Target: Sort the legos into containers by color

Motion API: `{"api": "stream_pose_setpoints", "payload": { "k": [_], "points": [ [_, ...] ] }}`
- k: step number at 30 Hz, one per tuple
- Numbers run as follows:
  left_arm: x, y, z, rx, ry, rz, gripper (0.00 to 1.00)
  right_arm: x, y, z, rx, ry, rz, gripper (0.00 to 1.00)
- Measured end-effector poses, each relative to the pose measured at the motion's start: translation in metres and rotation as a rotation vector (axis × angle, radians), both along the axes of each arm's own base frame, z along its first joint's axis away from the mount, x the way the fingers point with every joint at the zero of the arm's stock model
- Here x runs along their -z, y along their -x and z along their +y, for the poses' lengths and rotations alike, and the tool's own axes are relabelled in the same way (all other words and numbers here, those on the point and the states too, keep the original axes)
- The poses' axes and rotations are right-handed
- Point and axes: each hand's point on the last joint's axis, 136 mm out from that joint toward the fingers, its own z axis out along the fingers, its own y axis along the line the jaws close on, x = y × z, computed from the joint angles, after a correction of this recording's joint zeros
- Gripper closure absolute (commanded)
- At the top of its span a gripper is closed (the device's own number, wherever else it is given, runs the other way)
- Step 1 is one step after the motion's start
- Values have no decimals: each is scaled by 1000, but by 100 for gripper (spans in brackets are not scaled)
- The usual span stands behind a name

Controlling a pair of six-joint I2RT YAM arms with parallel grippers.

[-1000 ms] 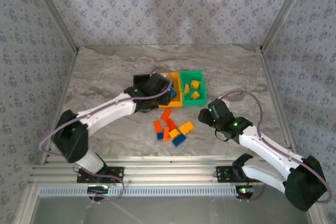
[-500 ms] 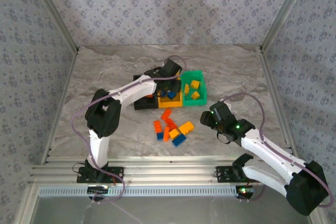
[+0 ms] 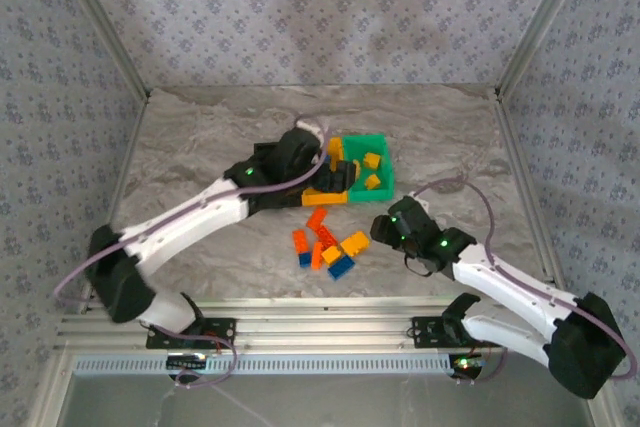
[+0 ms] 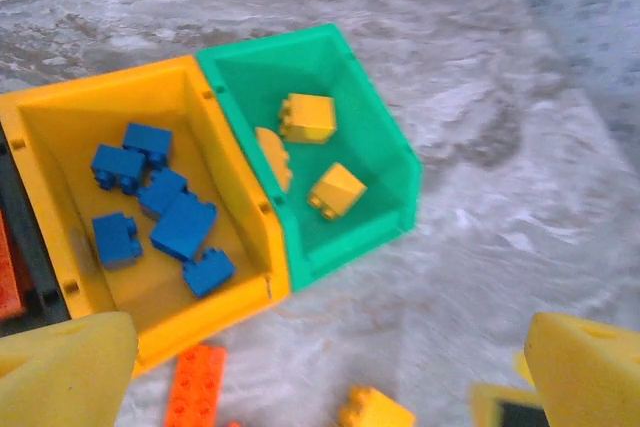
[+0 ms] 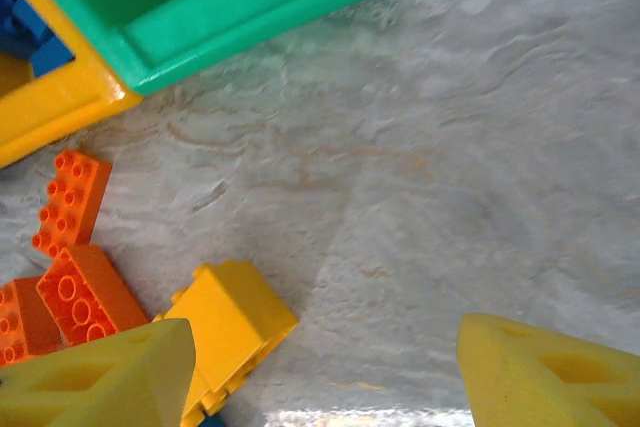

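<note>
The yellow lego is under the finger that is nearer the orange bricks, so my right gripper should next move over toward those bricks and go down around the lego.
My left gripper (image 3: 340,175) hangs wide open over the front of the joined containers, with nothing between its fingers (image 4: 60,372). The yellow-orange bin (image 4: 225,142) holds several blue legos (image 4: 180,227). The green bin (image 4: 385,162) holds three yellow legos (image 4: 308,117). A sliver of the black bin (image 4: 30,247) with a red brick shows at the left edge. My right gripper (image 3: 380,230) is open and low over the table, just right of a loose yellow brick (image 5: 235,327). Loose orange, blue and yellow legos (image 3: 325,247) lie in front of the bins.
Bare marble table (image 3: 200,137) stretches left, right and behind the bins. Patterned walls and metal frame posts (image 3: 110,47) enclose the table on three sides. Orange bricks (image 5: 75,247) lie close to my right gripper's left finger.
My left gripper has gone from shut to wide open and swung about over the bins. My right gripper has crept left toward the loose bricks.
</note>
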Motion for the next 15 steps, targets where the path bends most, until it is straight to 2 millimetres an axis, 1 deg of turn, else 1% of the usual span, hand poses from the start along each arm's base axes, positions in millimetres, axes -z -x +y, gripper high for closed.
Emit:
{"api": "stream_pose_setpoints", "payload": {
  "k": [1, 2, 3, 6, 7, 9, 10, 12, 15],
  "points": [
    [-1, 10, 8, -1, 24, -6, 1, 3, 3, 7, -7, 3, 6, 28],
    [2, 18, 17, -8, 36, -2, 0, 6, 5, 12, -11, 10, 12, 28],
    [10, 24, 27, -19, 38, 7, 1, 8, 7, 18, -13, 19, 19, 28],
    [45, 43, 54, -54, 15, 58, 0, 11, 7, 34, 7, 35, 28, 28],
    [59, 50, 63, -66, 0, 82, 0, 11, 5, 38, 22, 40, 31, 28],
    [80, 60, 78, -87, -19, 111, 1, 12, -1, 43, 56, 49, 37, 28],
    [87, 65, 84, -97, -23, 121, 0, 13, -5, 45, 78, 57, 40, 28],
    [95, 72, 95, -113, -18, 130, 1, 15, -10, 47, 111, 70, 49, 27],
    [96, 79, 106, -130, 10, 121, 0, 22, -15, 49, 159, 85, 70, 27]
  ]
}}
